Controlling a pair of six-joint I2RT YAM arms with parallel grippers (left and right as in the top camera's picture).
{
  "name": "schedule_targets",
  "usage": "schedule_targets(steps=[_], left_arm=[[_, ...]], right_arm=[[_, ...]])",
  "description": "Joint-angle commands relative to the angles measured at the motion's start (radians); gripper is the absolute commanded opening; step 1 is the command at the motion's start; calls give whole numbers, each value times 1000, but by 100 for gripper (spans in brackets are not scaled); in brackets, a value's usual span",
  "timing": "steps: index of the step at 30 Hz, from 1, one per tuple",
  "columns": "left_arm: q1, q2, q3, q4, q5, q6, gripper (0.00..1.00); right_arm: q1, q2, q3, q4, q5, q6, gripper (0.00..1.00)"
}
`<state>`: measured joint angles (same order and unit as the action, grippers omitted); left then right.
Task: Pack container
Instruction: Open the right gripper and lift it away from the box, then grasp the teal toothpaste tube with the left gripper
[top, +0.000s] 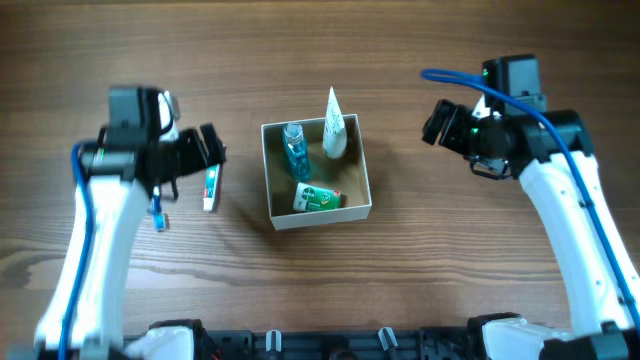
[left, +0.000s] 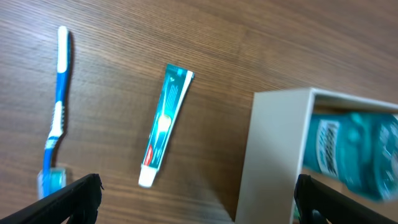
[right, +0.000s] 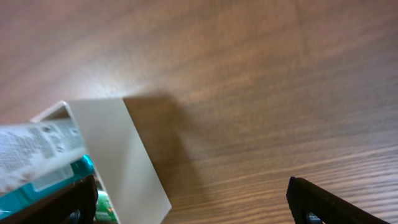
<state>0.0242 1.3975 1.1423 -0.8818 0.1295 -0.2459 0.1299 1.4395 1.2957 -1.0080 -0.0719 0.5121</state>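
Note:
The teal toothpaste tube lies at an angle to my left gripper's open fingers, so my left gripper will turn slightly as it lowers onto the middle of the tube next.
The container (top: 366, 170) is a small white box, brown inside, at the table's middle. It holds a teal bottle (top: 294, 147), a white tube (top: 334, 128) and a green tube (top: 318, 197). A teal toothpaste tube (top: 211, 187) and a blue toothbrush (top: 157, 212) lie on the table left of it. My left gripper (top: 212, 148) is open and empty above the toothpaste (left: 164, 123), with the toothbrush (left: 58, 102) and box wall (left: 270, 155) in its view. My right gripper (top: 437, 122) is open and empty, right of the box (right: 134, 162).
Bare wooden table (top: 450, 260) surrounds the box. The arm bases stand at the front edge (top: 330, 342).

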Motion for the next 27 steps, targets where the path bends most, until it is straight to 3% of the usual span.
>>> schedule_targets(steps=[1, 11, 20, 27], left_arm=[[-5, 176, 60, 1, 33, 2, 100], [-8, 441, 60, 25, -28, 6, 100], [-8, 506, 60, 29, -49, 40, 100], [-37, 533, 60, 25, -69, 138, 100]], right_arm=[[1, 44, -15, -4, -42, 2, 98], [1, 60, -15, -2, -42, -15, 97], [1, 60, -15, -4, -42, -15, 97], [1, 60, -15, -20, -42, -16, 98]])
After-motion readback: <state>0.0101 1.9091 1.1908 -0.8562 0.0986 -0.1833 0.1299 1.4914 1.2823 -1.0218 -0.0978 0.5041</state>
